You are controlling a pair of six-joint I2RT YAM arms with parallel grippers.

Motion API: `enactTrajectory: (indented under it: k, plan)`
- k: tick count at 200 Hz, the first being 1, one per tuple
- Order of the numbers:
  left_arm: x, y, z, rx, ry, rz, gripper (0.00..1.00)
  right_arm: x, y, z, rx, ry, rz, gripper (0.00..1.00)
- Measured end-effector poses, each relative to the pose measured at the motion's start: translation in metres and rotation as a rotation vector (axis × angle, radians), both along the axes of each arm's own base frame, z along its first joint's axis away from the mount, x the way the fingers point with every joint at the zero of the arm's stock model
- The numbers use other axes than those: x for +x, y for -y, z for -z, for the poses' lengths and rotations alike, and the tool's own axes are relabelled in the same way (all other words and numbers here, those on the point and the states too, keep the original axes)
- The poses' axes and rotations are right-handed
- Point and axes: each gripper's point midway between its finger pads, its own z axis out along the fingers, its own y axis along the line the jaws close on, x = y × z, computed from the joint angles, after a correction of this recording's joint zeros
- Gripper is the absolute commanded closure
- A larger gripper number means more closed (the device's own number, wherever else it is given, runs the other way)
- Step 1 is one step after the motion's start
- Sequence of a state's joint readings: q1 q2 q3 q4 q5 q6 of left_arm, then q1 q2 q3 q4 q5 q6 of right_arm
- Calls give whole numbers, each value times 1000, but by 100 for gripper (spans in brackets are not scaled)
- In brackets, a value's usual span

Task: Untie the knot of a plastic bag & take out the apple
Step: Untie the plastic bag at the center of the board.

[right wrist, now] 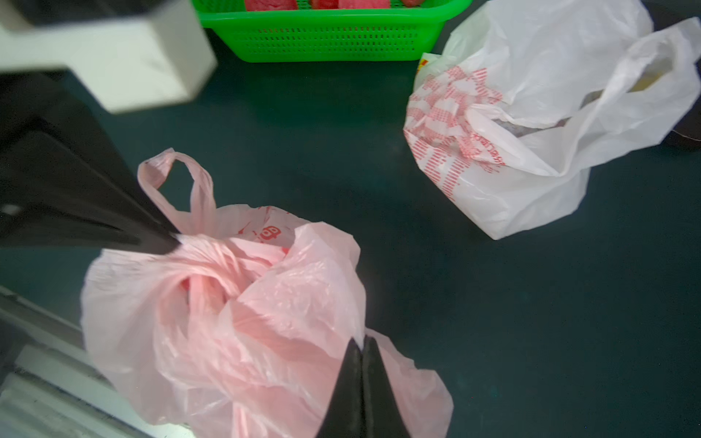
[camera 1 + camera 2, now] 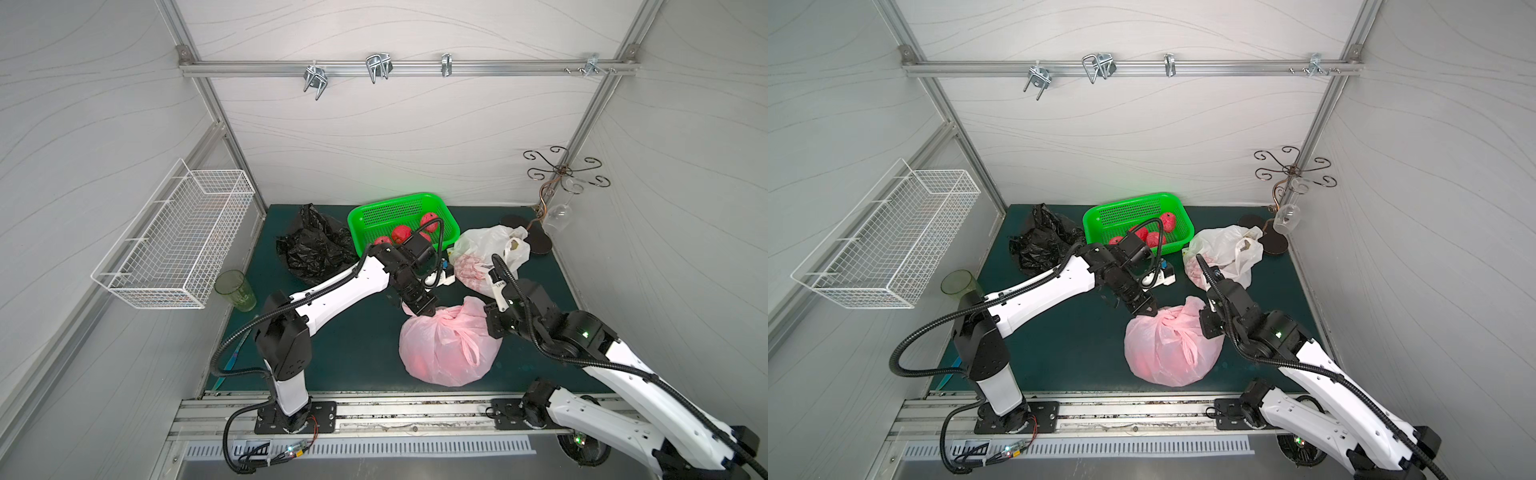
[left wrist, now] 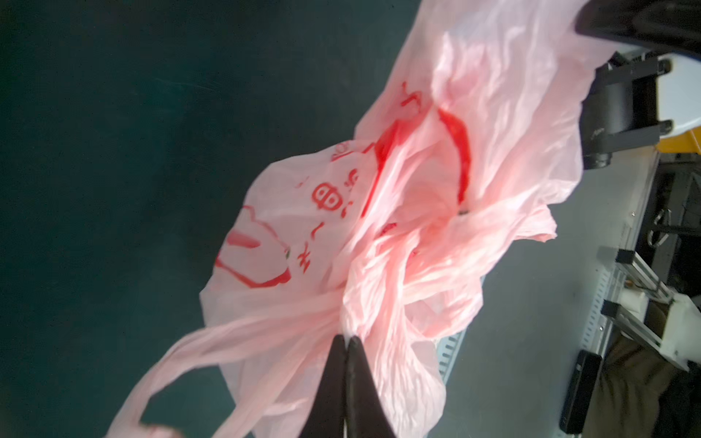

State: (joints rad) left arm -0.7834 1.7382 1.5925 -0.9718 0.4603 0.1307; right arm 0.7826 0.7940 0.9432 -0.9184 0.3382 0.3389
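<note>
The film is bunched between both grippers, so the left gripper needs to pull over the bare mat (image 2: 369, 332) on its green-cup side and let go of the fold.
The pink plastic bag (image 2: 444, 353) (image 2: 1167, 353) sits on the dark mat near the front edge. Its knot (image 1: 212, 280) (image 3: 398, 235) is tied, with a loose handle loop (image 1: 189, 182) beside it. My left gripper (image 3: 347, 337) (image 2: 428, 311) (image 2: 1150, 311) is shut on a gathered fold of the bag at its far top side. Over at the right top side, my right gripper (image 1: 362, 341) is shut on a flap of the bag's thin film. The apple is hidden inside the bag.
A green basket (image 2: 451, 226) with red fruit stands at the back. A black bag (image 2: 316, 245) lies to its left and an open white bag (image 2: 490, 249) to its right. A green cup (image 2: 235, 289), a wire basket (image 2: 178, 241) and a glass stand (image 2: 557, 183) line the sides.
</note>
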Motion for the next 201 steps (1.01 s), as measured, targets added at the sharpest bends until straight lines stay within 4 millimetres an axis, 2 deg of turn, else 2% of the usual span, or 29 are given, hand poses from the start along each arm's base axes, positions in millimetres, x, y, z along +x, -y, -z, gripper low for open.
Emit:
enactTrajectory:
  k: [34, 55, 68, 83, 105, 128, 133, 138, 143, 149, 159, 173, 201]
  plan:
    - [42, -57, -51, -19, 206, -201, 100, 15, 35, -2, -12, 16, 178, 100]
    - [47, -85, -79, -33, 309, -293, 100, 21, 53, -4, -5, 22, 268, 100]
    - [47, -102, -86, -39, 342, -350, 100, 23, 62, -6, 4, 32, 310, 100]
    - [47, -126, -82, -27, 358, -427, 100, 24, 71, -9, 16, 45, 347, 100]
    - [39, -154, -63, 6, 343, -516, 100, 22, 80, -16, 44, 71, 390, 100]
    - [27, -162, -44, 22, 299, -540, 100, 20, 81, -21, 70, 85, 390, 100]
    - [25, -162, -40, 22, 289, -540, 92, 20, 80, -21, 74, 85, 388, 100]
    - [23, -161, -37, 20, 275, -540, 79, 20, 79, -21, 78, 84, 384, 94]
    - [21, -160, -33, 20, 264, -537, 64, 20, 78, -20, 82, 80, 379, 82]
    - [19, -159, -30, 15, 247, -540, 56, 20, 77, -19, 85, 76, 374, 71]
    - [17, -159, -25, 14, 225, -548, 50, 19, 74, -17, 86, 67, 356, 59]
    - [13, -158, -24, 3, 208, -556, 42, 18, 71, -17, 93, 67, 332, 50]
    - [8, -155, -49, -87, 237, -559, 35, 15, 65, -22, 120, 71, 293, 35]
